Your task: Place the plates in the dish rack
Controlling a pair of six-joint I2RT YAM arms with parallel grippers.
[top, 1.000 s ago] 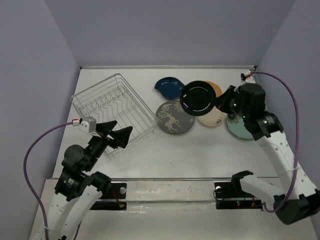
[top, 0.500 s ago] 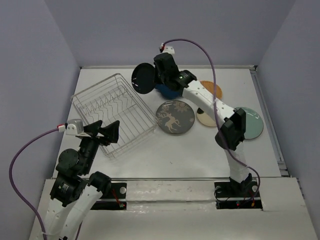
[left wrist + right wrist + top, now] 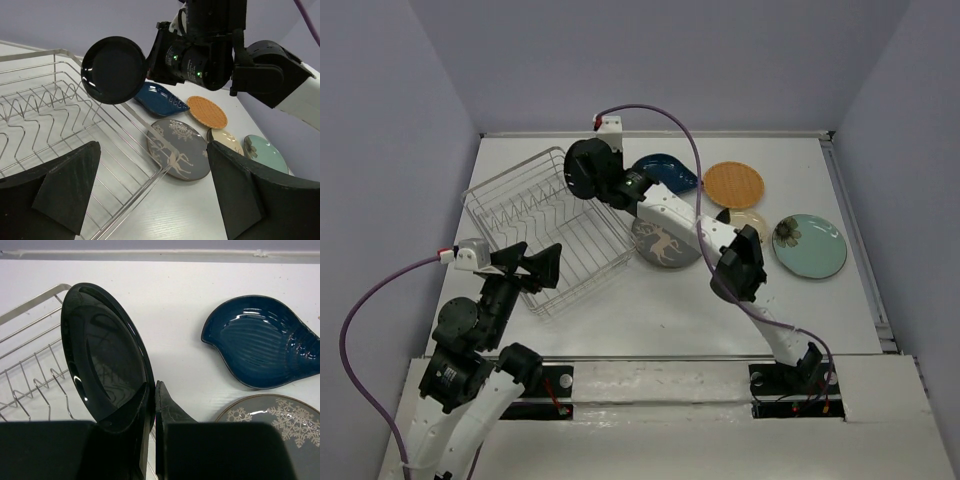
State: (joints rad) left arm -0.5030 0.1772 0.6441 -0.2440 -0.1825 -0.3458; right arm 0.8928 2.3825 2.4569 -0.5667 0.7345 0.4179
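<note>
Next, my right gripper moves down toward the rack's end wires and releases the black plate, since the wires lie below it and to its left in the top view.
My right gripper [image 3: 601, 180] is shut on the rim of the glossy black plate [image 3: 583, 170], holding it upright on edge over the far right corner of the silver wire dish rack [image 3: 542, 226]. In the right wrist view the black plate [image 3: 105, 360] is pinched at the gripper [image 3: 154, 405], with rack tines [image 3: 30, 370] below left. On the table lie the dark blue leaf plate [image 3: 668, 171], orange plate [image 3: 733, 185], cream plate [image 3: 752, 220], teal floral plate [image 3: 809, 245] and grey deer plate [image 3: 660, 243], partly under the arm. My left gripper [image 3: 532, 268] is open and empty at the rack's near edge.
The rack [image 3: 45, 115] holds no plates that I can see. The right arm stretches across the deer plate [image 3: 177, 155] and cream plate [image 3: 225, 141]. Lilac walls close in the table on the left, right and back sides.
The right arm has swung left with the black plate, from over the plates to the blue plate, then to the rack's far right corner. The left gripper shifted slightly left early on.
</note>
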